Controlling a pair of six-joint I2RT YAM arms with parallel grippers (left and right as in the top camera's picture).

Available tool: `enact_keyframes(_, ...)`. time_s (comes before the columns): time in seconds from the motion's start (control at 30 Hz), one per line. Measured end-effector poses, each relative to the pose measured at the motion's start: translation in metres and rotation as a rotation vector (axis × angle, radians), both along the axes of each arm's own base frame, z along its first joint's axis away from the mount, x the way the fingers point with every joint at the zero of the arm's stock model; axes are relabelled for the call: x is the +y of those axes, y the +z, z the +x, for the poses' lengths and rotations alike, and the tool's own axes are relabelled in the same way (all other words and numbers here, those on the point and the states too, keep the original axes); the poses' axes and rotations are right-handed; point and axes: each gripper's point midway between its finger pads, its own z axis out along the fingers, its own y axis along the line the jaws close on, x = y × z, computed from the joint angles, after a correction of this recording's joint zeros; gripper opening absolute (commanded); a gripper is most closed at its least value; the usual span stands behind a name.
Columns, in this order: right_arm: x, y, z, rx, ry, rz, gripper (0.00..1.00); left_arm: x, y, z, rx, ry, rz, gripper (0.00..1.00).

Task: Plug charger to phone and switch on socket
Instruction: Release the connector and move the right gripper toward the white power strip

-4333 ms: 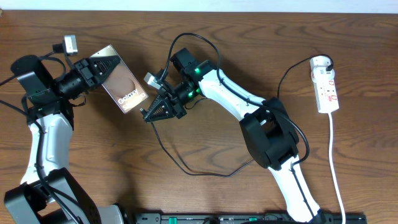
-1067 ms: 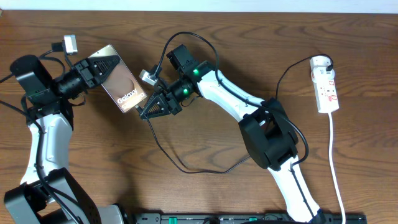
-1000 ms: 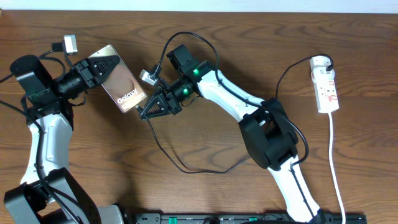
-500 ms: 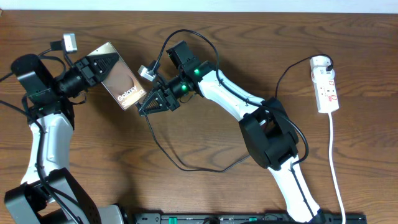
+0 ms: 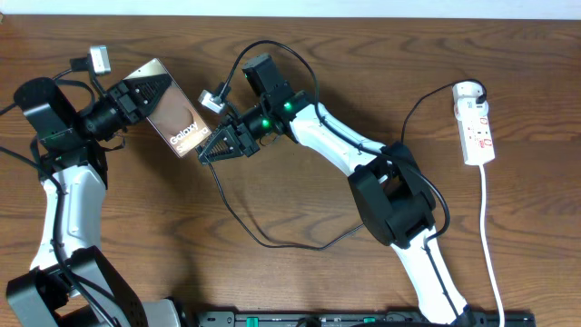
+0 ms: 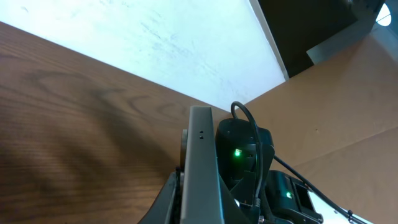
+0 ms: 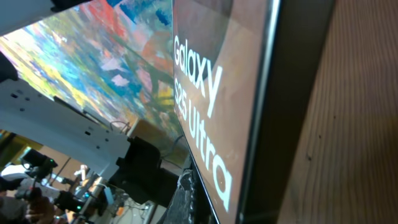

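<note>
My left gripper should next move down and back until the phone (image 5: 177, 116) rests on the bare tabletop below, and then let go of the phone's upper end, because the phone is hanging in midair.
My left gripper (image 5: 150, 95) is shut on the upper end of the phone (image 5: 177, 116) and holds it tilted above the table at the far left. The left wrist view shows the phone edge-on (image 6: 202, 155) between the jaws. My right gripper (image 5: 205, 154) has its fingers drawn to a point at the phone's lower end, shut on the plug end of the charger (image 5: 263, 241). The plug tip itself is hidden. The phone's face with white "Galaxy S25 Ultra" text (image 7: 205, 93) fills the right wrist view. The white socket (image 5: 477, 127) lies at the far right.
The charger cable loops over the middle of the table and runs up to the socket's round end (image 5: 467, 89). A white cord (image 5: 490, 236) trails down the right side. A black bar (image 5: 363, 320) lies along the front edge.
My right gripper has moved up and left with the cable, closing onto the phone's lower end. The left gripper has held the phone nearly still.
</note>
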Motion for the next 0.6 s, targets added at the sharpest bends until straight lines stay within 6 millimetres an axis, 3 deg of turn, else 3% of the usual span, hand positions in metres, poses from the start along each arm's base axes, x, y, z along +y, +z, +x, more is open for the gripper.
enact_keyframes(0.13, 0.000, 0.000, 0.000, 0.019, 0.000, -0.012, 0.01, 0.000, 0.000, 0.000, 0.000, 0.001, 0.000, 0.07)
enact_keyframes(0.2, 0.000, 0.000, 0.000, 0.025, 0.001, -0.015, 0.09, 0.000, 0.000, 0.000, 0.000, 0.001, 0.000, 0.07)
enact_keyframes(0.23, 0.000, 0.000, 0.000, 0.028, 0.001, -0.017, 0.30, 0.000, 0.000, 0.000, 0.001, 0.001, 0.000, 0.07)
enact_keyframes(0.27, 0.000, 0.000, 0.000, 0.031, -0.001, -0.021, 0.60, 0.000, 0.000, 0.000, 0.001, 0.001, 0.000, 0.07)
enact_keyframes(0.3, 0.000, 0.000, 0.001, 0.024, -0.004, -0.019, 0.83, 0.000, -0.001, -0.001, 0.004, -0.004, -0.003, 0.07)
enact_keyframes(0.33, 0.001, 0.001, 0.002, 0.021, -0.007, -0.018, 0.99, -0.003, -0.002, -0.003, 0.016, -0.019, -0.013, 0.07)
enact_keyframes(0.47, 0.002, 0.004, 0.003, 0.007, -0.006, -0.007, 0.99, -0.018, -0.004, -0.007, 0.031, -0.069, -0.027, 0.08)
enact_keyframes(0.6, 0.002, 0.004, 0.003, 0.009, -0.004, -0.006, 0.99, -0.017, -0.004, -0.007, 0.031, -0.067, -0.027, 0.08)
